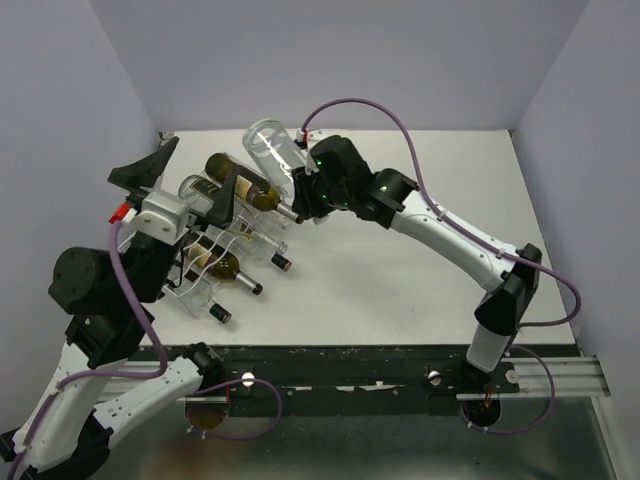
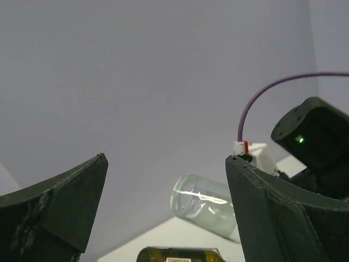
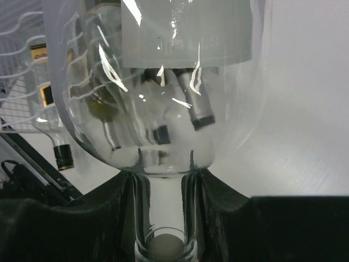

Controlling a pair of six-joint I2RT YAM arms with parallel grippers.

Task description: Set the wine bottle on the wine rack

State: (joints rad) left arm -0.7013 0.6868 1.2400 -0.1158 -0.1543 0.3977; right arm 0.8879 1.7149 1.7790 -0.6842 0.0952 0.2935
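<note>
The robot's right gripper is higher than the rack's middle (image 1: 208, 248), which is to the left in the top view, so next it will swing over there and go down to let go of the bottle.
The wine bottle (image 1: 275, 150) is clear glass with a pale label. It hangs tilted in the air over the far right end of the wine rack (image 1: 250, 238), base pointing up and away. My right gripper (image 1: 306, 192) is shut on its neck; in the right wrist view the neck runs between both fingers of the right gripper (image 3: 163, 180) and the bottle (image 3: 163, 82) fills the frame. My left gripper (image 1: 186, 184) stands open and empty above the rack's left part. The left wrist view looks past the left gripper (image 2: 166, 158) to the bottle (image 2: 210, 210).
Dark green and clear bottles lie on the white wire rack (image 3: 22, 65), necks toward the table's middle, among them a green one (image 1: 245, 180) (image 2: 180, 254) just under the lifted bottle. Grey walls close the table at the back and both sides.
</note>
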